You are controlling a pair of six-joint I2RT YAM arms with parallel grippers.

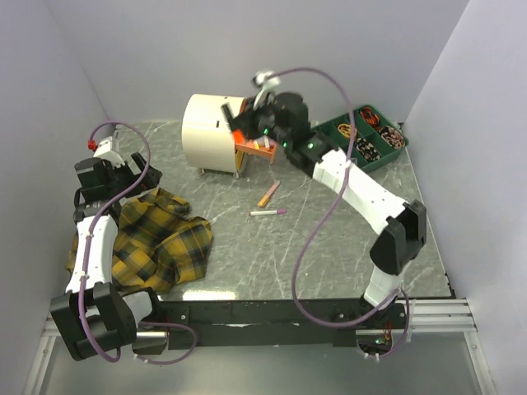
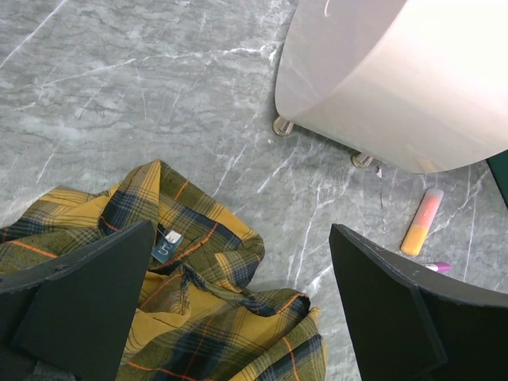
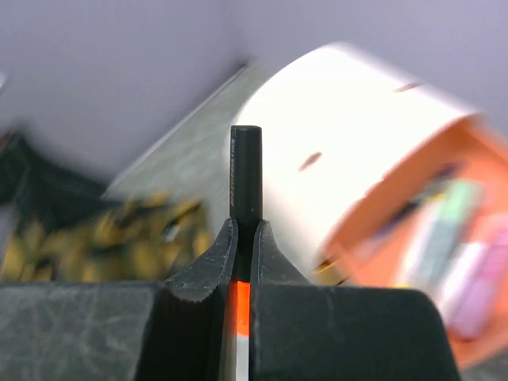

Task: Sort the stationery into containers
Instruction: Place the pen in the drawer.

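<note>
The robot will next move its right gripper to the right in the top view and down over the orange drawer (image 1: pixel 257 150), because the drawer lies open below on that side.
The cream drum chest (image 1: pixel 207 132) stands at the back of the table, its orange drawer (image 1: pixel 257 150) pulled open. In the right wrist view the chest (image 3: pixel 341 127) and the drawer (image 3: pixel 432 238) are blurred, and several markers lie in the drawer. My right gripper (image 1: pixel 241 125) hovers over the chest by the open drawer. It (image 3: pixel 244 232) is shut on a thin pen (image 3: pixel 246 167) with a black end and an orange band. An orange-pink highlighter (image 1: pixel 268 195) and a pink pen (image 1: pixel 268 212) lie on the table. My left gripper (image 2: pixel 242 238) is open and empty above the plaid cloth.
The yellow-black plaid cloth (image 1: pixel 160 239) lies crumpled at the front left and also shows in the left wrist view (image 2: pixel 190 317). A green compartment tray (image 1: pixel 372 136) with small items sits at the back right. The chest (image 2: pixel 397 79) stands on short feet.
</note>
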